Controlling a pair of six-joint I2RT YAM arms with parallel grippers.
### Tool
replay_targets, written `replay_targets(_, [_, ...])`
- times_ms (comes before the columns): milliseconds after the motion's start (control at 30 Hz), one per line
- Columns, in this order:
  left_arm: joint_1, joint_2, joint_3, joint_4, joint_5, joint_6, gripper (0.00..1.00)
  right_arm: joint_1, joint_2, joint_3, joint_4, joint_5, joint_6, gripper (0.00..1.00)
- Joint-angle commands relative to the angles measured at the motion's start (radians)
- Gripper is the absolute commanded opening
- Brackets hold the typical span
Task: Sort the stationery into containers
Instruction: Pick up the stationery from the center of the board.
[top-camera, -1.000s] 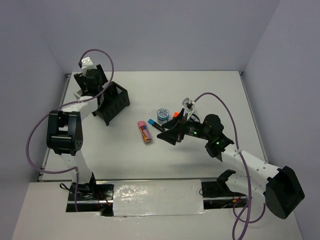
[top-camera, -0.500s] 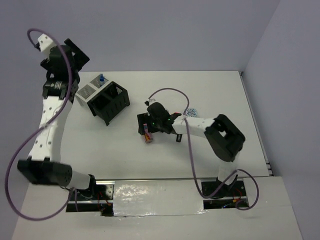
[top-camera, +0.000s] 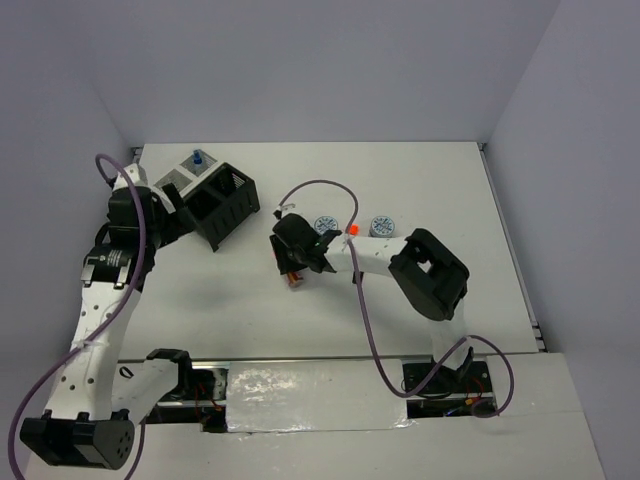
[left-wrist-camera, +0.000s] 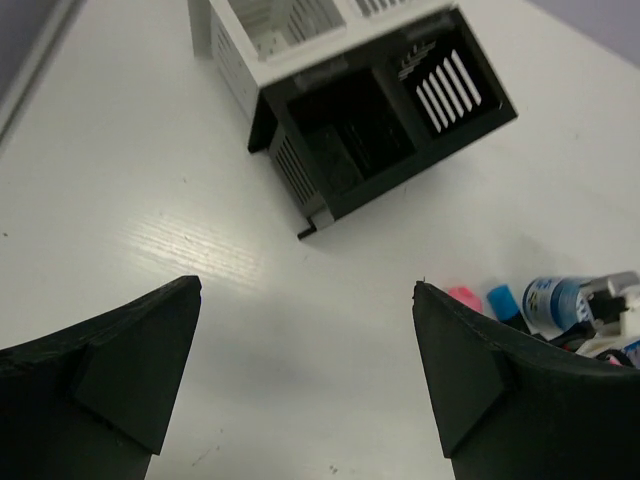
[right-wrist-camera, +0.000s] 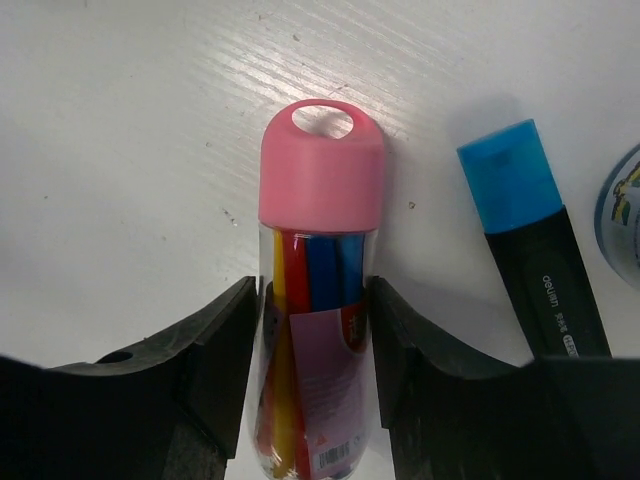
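My left gripper turns and shifts to the right in the top view next and closes on the pink cap (right-wrist-camera: 320, 170), since it sticks out beyond my right gripper's fingers.
A clear tube of coloured pens with a pink cap (right-wrist-camera: 320, 170) lies on the white table. My right gripper (right-wrist-camera: 315, 290) is shut on it, a finger pressed against each side; from above it (top-camera: 291, 262) sits over the tube. A blue-capped black marker (right-wrist-camera: 527, 225) lies just to the right. Two blue-white tins (top-camera: 324, 226) (top-camera: 380, 226) and an orange cap (top-camera: 352, 230) lie behind. My left gripper (left-wrist-camera: 307, 290) hangs open and empty over bare table in front of the black mesh organiser (left-wrist-camera: 390, 120); from above it (top-camera: 170, 222) is left of the organiser (top-camera: 222, 205).
Two light-grey square cups (top-camera: 175, 183) stand behind the organiser, and a small blue-capped bottle (top-camera: 197, 158) stands in the far one. The right arm's purple cable (top-camera: 320, 185) loops above the tins. The table's left edge (top-camera: 125, 200) runs close by the left arm.
The right gripper's fingers have closed onto the pink-capped tube. The left arm has risen and swung to a place high above the table beside the organiser, still open.
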Motion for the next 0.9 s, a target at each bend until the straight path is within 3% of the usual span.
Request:
replay_targets(0, [0.0,0.01,-0.032,0.024,0.111,0.037,0.99,0.052,0.056,0.01,-0.157,0.107,-0.003,0.52])
replay_targets(100, [0.0,0.012,-0.08,0.051,0.197,0.033,0.99,0.09,0.07,0.036,-0.238,0.2,0.011,0.69])
replay_targets(167, [0.0,0.0,-0.114,0.07,0.217,0.02,0.99,0.104,0.065,0.027,-0.243,0.202,0.011,0.72])
replay_targets(200, [0.0,-0.005,-0.12,0.073,0.226,0.019,0.99,0.116,0.05,0.001,-0.231,0.192,0.014,0.7])
replay_targets(233, [0.002,-0.013,-0.132,0.077,0.24,0.013,0.99,0.121,0.038,-0.013,-0.205,0.187,0.019,0.59])
replay_targets(300, [0.0,-0.022,-0.146,0.083,0.257,0.007,0.99,0.121,0.035,-0.039,-0.189,0.164,0.022,0.51])
replay_targets(333, [0.0,-0.032,-0.153,0.094,0.264,-0.003,0.99,0.122,0.03,-0.047,-0.17,0.156,0.019,0.34])
replay_targets(367, [0.0,-0.039,-0.16,0.1,0.29,-0.007,0.99,0.124,0.023,-0.054,-0.162,0.153,0.02,0.0])
replay_targets(467, [0.0,-0.074,-0.204,0.155,0.433,-0.035,0.99,0.138,-0.135,-0.149,-0.001,0.074,-0.004,0.0])
replay_targets(500, [-0.001,-0.086,-0.236,0.181,0.541,-0.05,0.99,0.136,-0.193,-0.25,0.078,0.026,-0.019,0.0])
replay_targets(533, [0.0,-0.112,-0.25,0.209,0.6,-0.061,0.99,0.136,-0.252,-0.312,0.245,-0.074,-0.013,0.0])
replay_targets(633, [-0.003,-0.192,-0.334,0.411,0.855,-0.153,0.99,0.133,-0.486,-0.511,0.532,-0.222,0.007,0.0])
replay_targets(700, [-0.011,-0.241,-0.377,0.543,0.928,-0.226,0.99,0.147,-0.597,-0.551,0.579,-0.247,0.022,0.0])
replay_targets(867, [-0.017,-0.299,-0.345,0.568,1.013,-0.237,0.99,0.185,-0.761,-0.64,0.729,-0.195,0.112,0.0])
